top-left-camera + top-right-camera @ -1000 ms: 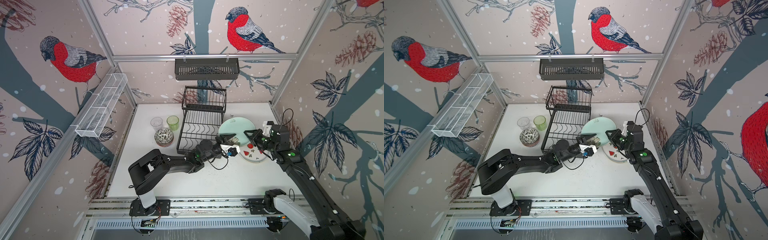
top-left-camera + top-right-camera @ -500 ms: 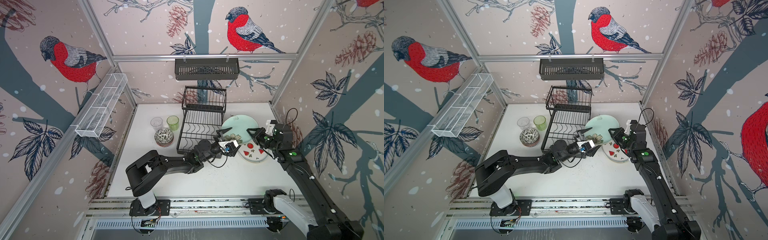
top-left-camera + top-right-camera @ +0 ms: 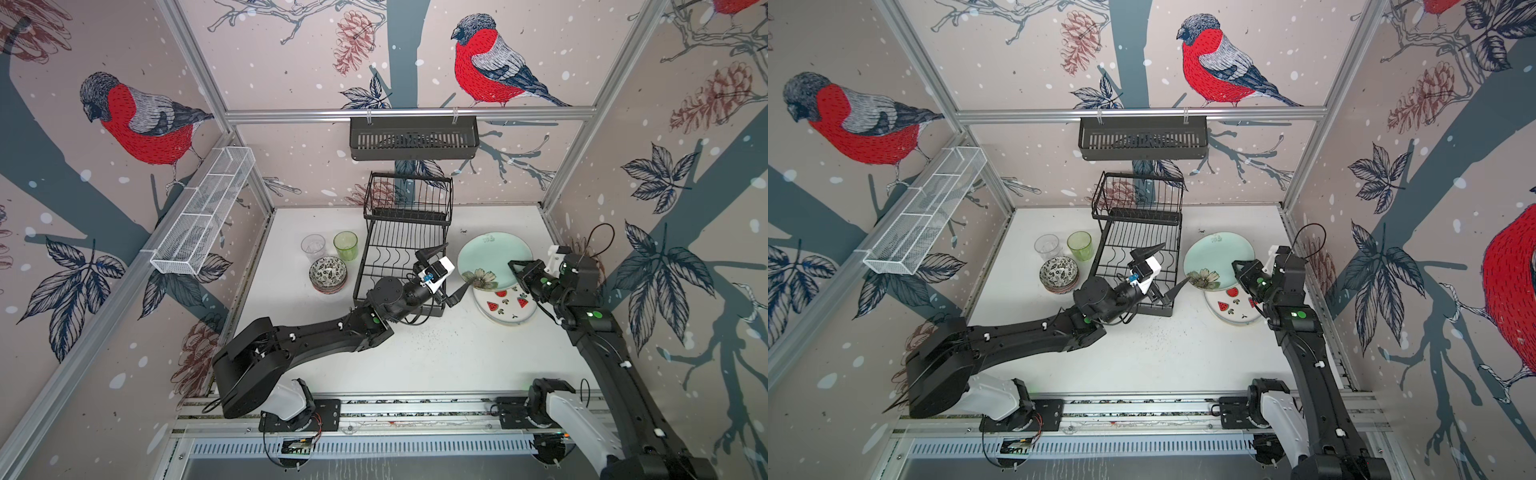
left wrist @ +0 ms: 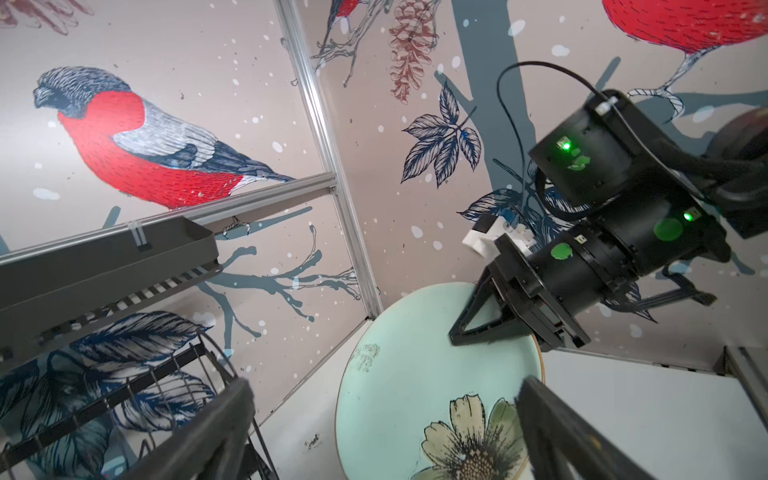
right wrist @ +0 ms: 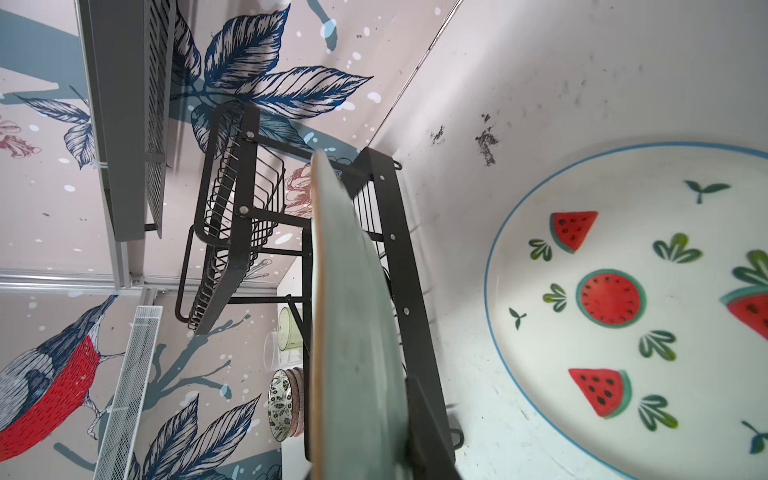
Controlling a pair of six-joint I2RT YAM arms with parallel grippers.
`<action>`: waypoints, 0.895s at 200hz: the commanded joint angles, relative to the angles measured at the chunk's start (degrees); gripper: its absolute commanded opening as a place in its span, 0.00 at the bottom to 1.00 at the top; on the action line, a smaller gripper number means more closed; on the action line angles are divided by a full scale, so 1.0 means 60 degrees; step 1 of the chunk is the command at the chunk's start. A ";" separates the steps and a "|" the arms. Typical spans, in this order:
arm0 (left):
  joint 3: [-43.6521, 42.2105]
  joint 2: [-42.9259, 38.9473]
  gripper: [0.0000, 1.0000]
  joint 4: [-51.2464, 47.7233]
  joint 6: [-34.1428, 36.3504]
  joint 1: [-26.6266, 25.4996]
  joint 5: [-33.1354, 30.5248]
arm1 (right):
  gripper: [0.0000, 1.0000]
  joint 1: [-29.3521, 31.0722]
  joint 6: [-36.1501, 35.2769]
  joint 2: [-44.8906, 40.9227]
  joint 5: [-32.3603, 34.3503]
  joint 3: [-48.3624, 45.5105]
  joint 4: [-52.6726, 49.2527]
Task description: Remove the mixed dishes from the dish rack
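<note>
I need to move my right gripper back and down onto the watermelon plate (image 3: 505, 305) (image 5: 614, 297) next and let go of the green plate's rim there, because that plate lies flat below.
The pale green flower plate (image 3: 492, 257) (image 3: 1217, 257) hangs tilted over the watermelon plate (image 3: 505, 305) (image 3: 1231, 307), which lies on the table. My right gripper (image 3: 515, 268) (image 3: 1239, 270) is shut on the green plate's right rim; in the right wrist view the plate (image 5: 353, 332) runs edge-on between the jaws. My left gripper (image 3: 446, 272) (image 3: 1169, 269) is open wide at the plate's left side, and the flower (image 4: 469, 440) shows between its fingers (image 4: 216, 428). The black wire dish rack (image 3: 405, 245) (image 3: 1138, 237) holds nothing that I can see.
Left of the rack stand stacked patterned bowls (image 3: 328, 272), a green tumbler (image 3: 345, 245) and a clear tumbler (image 3: 313, 247). A black slotted basket (image 3: 413, 137) hangs on the back wall and a long white mesh basket (image 3: 203, 218) on the left wall.
My left gripper's jaws have spread to full width beside the green plate's left edge. My right gripper keeps its grip and the plate has shifted slightly toward the right.
</note>
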 commanded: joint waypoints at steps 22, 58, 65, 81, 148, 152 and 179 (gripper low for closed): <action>0.0089 -0.0756 0.99 -0.1515 -0.1685 0.0021 -0.1279 | 0.00 -0.0716 -0.0531 -0.0388 -0.0260 -0.0072 0.0170; 0.0054 -0.1392 0.98 -0.2366 -0.2357 0.0159 -0.2325 | 0.00 -0.1353 -0.0865 -0.0522 -0.0295 -0.0250 -0.0132; 0.0174 -0.1482 0.98 -0.2614 -0.2598 0.0246 -0.2375 | 0.00 -0.1479 -0.0894 -0.0493 -0.0388 -0.0311 -0.0120; 0.0230 -0.1721 0.98 -0.2884 -0.2972 0.0502 -0.2139 | 0.00 -0.1794 -0.1020 -0.0468 -0.0508 -0.0441 -0.0179; -0.0746 -0.3133 0.98 -0.2422 -0.2834 0.0829 -0.2326 | 0.00 -0.3188 -0.1613 -0.0353 -0.0738 -0.1377 -0.0169; -0.0772 -0.3165 0.98 -0.2411 -0.2802 0.0837 -0.2373 | 0.00 -0.3251 -0.1649 -0.0314 -0.0778 -0.1434 -0.0155; -0.0923 -0.3168 0.98 -0.2239 -0.2734 0.0874 -0.2503 | 0.00 -0.3381 -0.1603 0.0004 -0.1122 -0.1837 0.0136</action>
